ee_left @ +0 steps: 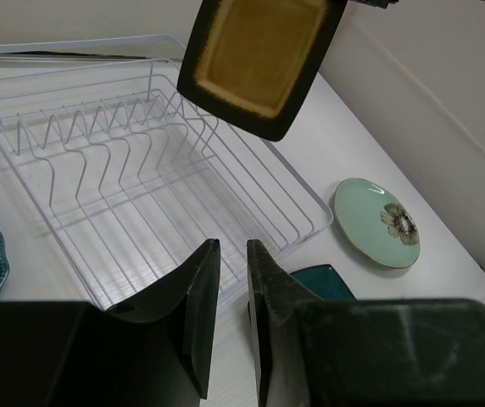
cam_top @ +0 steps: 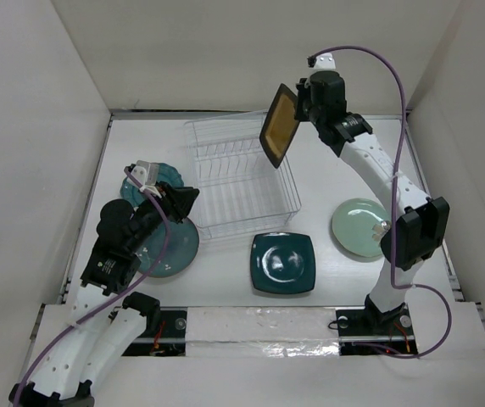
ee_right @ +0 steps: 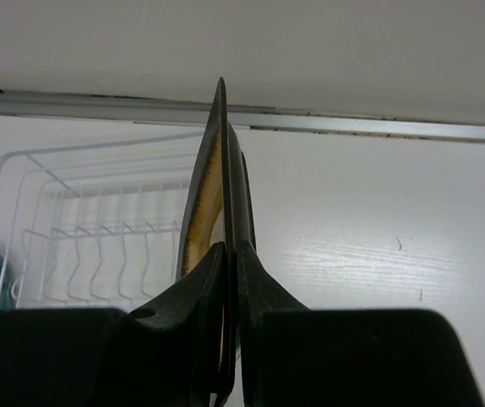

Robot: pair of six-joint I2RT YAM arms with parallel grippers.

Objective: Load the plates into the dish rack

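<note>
The right gripper moves down toward the left in the top view and releases the plate next, since the rack's end ribs lie below it on that side.
My right gripper (cam_top: 300, 106) is shut on the edge of the square black plate with the amber centre (cam_top: 279, 125) and holds it upright above the far right corner of the clear dish rack (cam_top: 242, 182). In the right wrist view the plate (ee_right: 217, 178) stands edge-on between my fingers. My left gripper (cam_top: 187, 199) is empty, its jaws nearly together, and hovers over the round grey-teal plate (cam_top: 170, 250) left of the rack. The square dark teal plate (cam_top: 283, 262), the pale green floral plate (cam_top: 359, 227) and the small scalloped teal plate (cam_top: 166, 175) lie flat on the table.
The rack (ee_left: 141, 170) holds no plates in its ribs. White walls enclose the table on the left, back and right. The held plate (ee_left: 259, 59) hangs over the rack's far side in the left wrist view.
</note>
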